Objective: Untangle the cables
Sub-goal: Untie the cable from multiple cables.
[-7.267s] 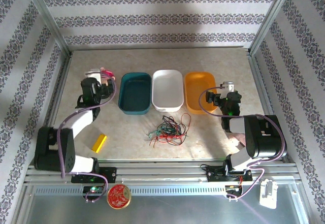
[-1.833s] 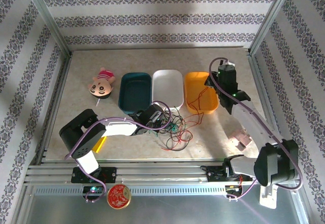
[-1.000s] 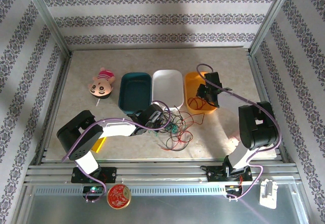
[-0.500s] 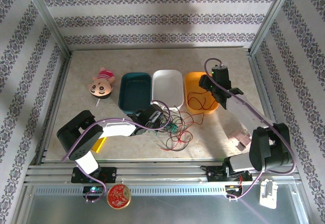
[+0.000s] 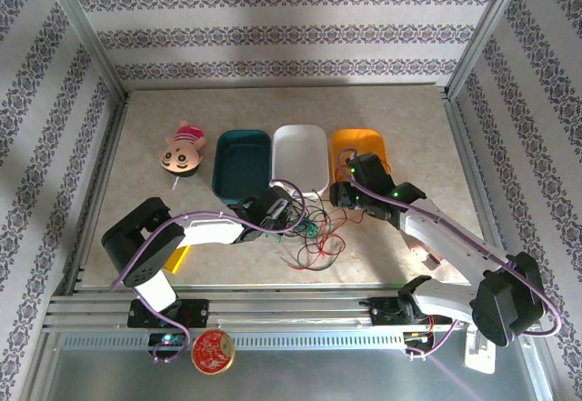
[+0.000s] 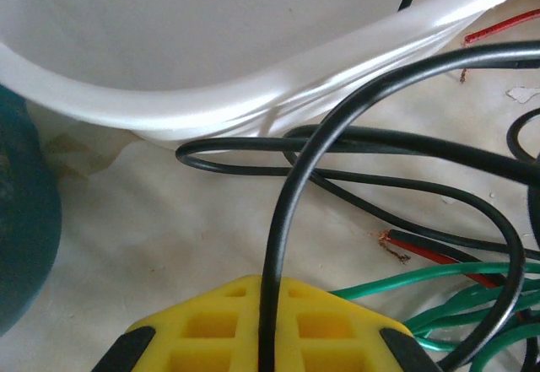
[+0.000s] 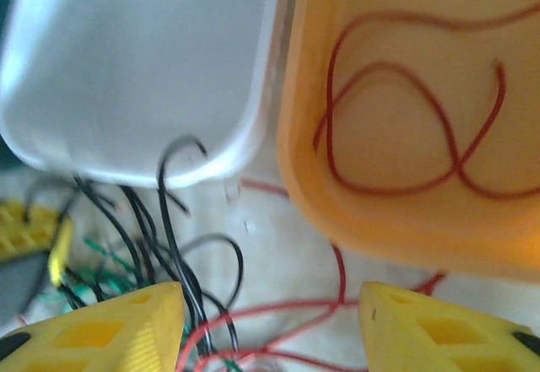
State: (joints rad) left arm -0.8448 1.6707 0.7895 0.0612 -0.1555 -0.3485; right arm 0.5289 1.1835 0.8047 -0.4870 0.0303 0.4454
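Observation:
I should move my right gripper down and back onto the red cable's end (image 7: 434, 282) by the orange bin (image 7: 371, 220) next, because the red cable's end is below it and closer to my base.
The tangle of thin red, green and black cables (image 5: 309, 233) lies on the table in front of the white bin (image 5: 300, 151). My left gripper (image 5: 278, 212) sits at the tangle's left edge, shut on a black cable (image 6: 283, 220) that runs up between its yellow fingers (image 6: 202, 326). Green cables (image 6: 439, 309) and a red one (image 6: 426, 251) lie to its right. My right gripper (image 7: 270, 309) hangs open over red cables (image 7: 278, 313) and black cables (image 7: 173, 245) at the tangle's right side. A loose red cable (image 7: 396, 136) lies curled inside the orange bin (image 7: 371, 220).
A teal bin (image 5: 243, 166) stands left of the white one, the orange bin (image 5: 368, 139) to its right. A plush toy (image 5: 182, 151) lies at the far left. A yellow block (image 5: 178, 255) sits near the left arm and a pink object (image 5: 427, 257) under the right arm.
My right arm has swung from above the orange bin down and left to the tangle's right side, open, with the red cable lying in that bin. The left gripper keeps its grip.

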